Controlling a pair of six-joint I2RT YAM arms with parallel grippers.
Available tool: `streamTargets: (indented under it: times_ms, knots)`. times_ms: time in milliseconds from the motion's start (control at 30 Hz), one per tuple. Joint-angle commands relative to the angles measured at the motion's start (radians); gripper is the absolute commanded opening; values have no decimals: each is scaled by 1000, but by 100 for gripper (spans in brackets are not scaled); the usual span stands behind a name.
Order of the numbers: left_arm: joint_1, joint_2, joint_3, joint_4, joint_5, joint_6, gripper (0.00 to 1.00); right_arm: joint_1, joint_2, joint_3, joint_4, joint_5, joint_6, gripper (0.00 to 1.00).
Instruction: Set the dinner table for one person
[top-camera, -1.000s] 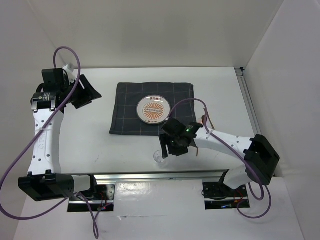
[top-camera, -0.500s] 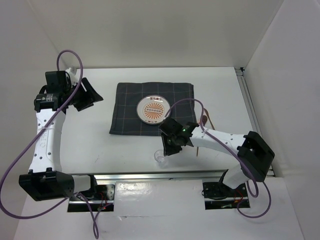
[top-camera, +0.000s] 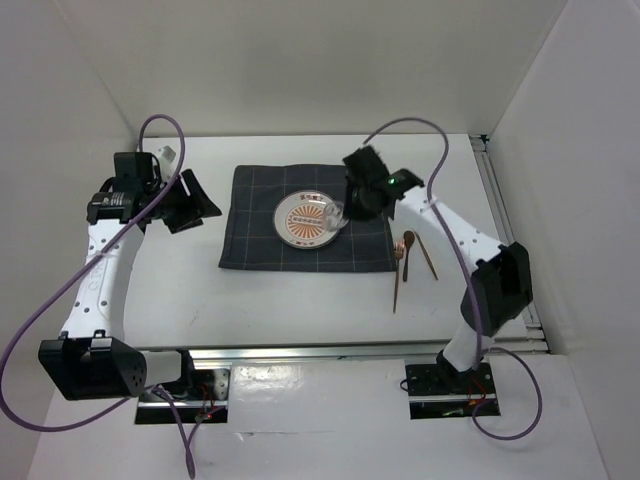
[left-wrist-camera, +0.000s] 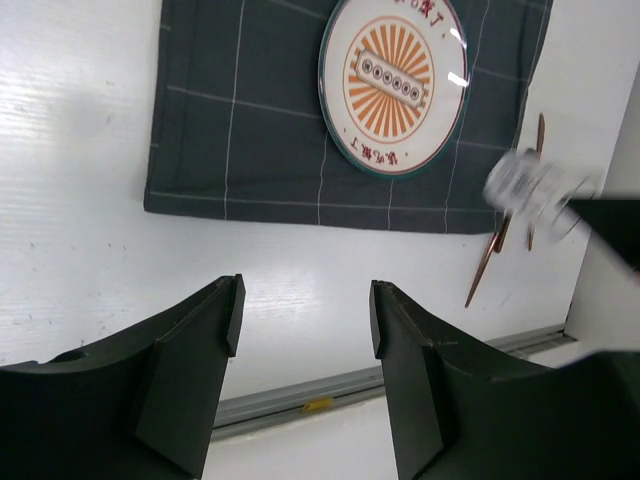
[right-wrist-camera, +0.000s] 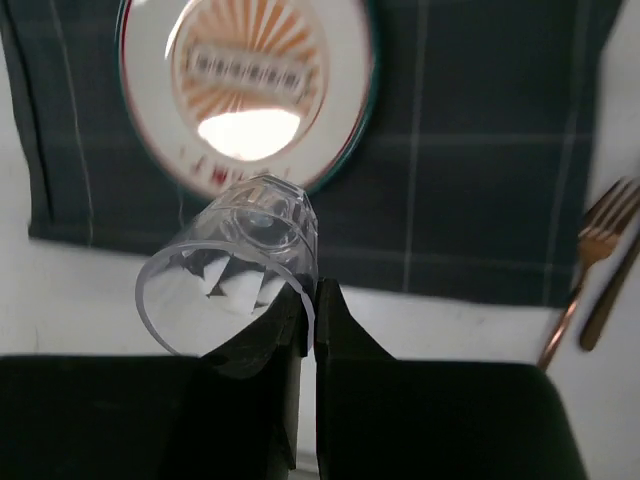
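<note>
I will move my right gripper outward next, lower the glass (top-camera: 333, 218) clear of the plate and let go of the glass's rim. The far corner of the cloth on the cutlery side is outward and below my gripper.
My right gripper (top-camera: 346, 212) is shut on the rim of a clear drinking glass (top-camera: 333, 218), one finger inside and one outside. The glass (right-wrist-camera: 235, 265) hangs tilted above the right edge of the patterned plate (top-camera: 305, 220). That plate (right-wrist-camera: 245, 70) lies on a dark grey checked cloth (top-camera: 260, 215) on the white dinner table (top-camera: 170, 285). Copper cutlery (top-camera: 402, 262) lies on the table just right of the cloth. My left gripper (top-camera: 195, 200) is open and holds nothing, left of the cloth (left-wrist-camera: 240, 130) and above bare tabletop.
A metal rail (top-camera: 320, 350) runs along the near table edge and another (top-camera: 497, 200) along the right edge. White walls close in the back and both sides. A fork (right-wrist-camera: 588, 255) lies close to the cloth's right edge.
My right gripper closed on the glass near the front edge, lifted it and carried it back over the plate. The left arm shifted slightly right, still open.
</note>
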Motion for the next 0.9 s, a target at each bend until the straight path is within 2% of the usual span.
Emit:
streamTargets:
  times_ms: [0,133,267,333,400,667,700,800,833,867]
  knots:
    - [-14,-36,-29,29,-2,4,70,-160,119,173,-50,43,-81,0]
    - [-14,-36,-29,-3,-39,4,70,-256,300,392,-50,17,-93,0]
    - [-23,-76,-39,19,-51,-15,70,-288,502,636,-82,83,-103,0]
    - [-23,-76,-61,19,-41,-15,70,-320,617,772,-107,73,-103,0]
    - [-23,-76,-72,2,-41,-15,70,-349,689,840,-107,31,-103,0]
    - [-33,-123,-121,-19,-65,-15,70,-414,791,838,-7,-78,-66,0]
    - [-33,-123,-121,-20,-65,-15,70,-414,791,838,-7,-78,-66,3]
    - [-33,-123,-121,-20,-65,-15,70,-405,802,838,14,-78,-66,45]
    - [-33,-123,-121,-20,-65,-15,70,-405,788,829,28,-78,-66,64]
    - [-33,-123,-121,-20,-65,-15,70,-405,779,829,42,-78,-66,71]
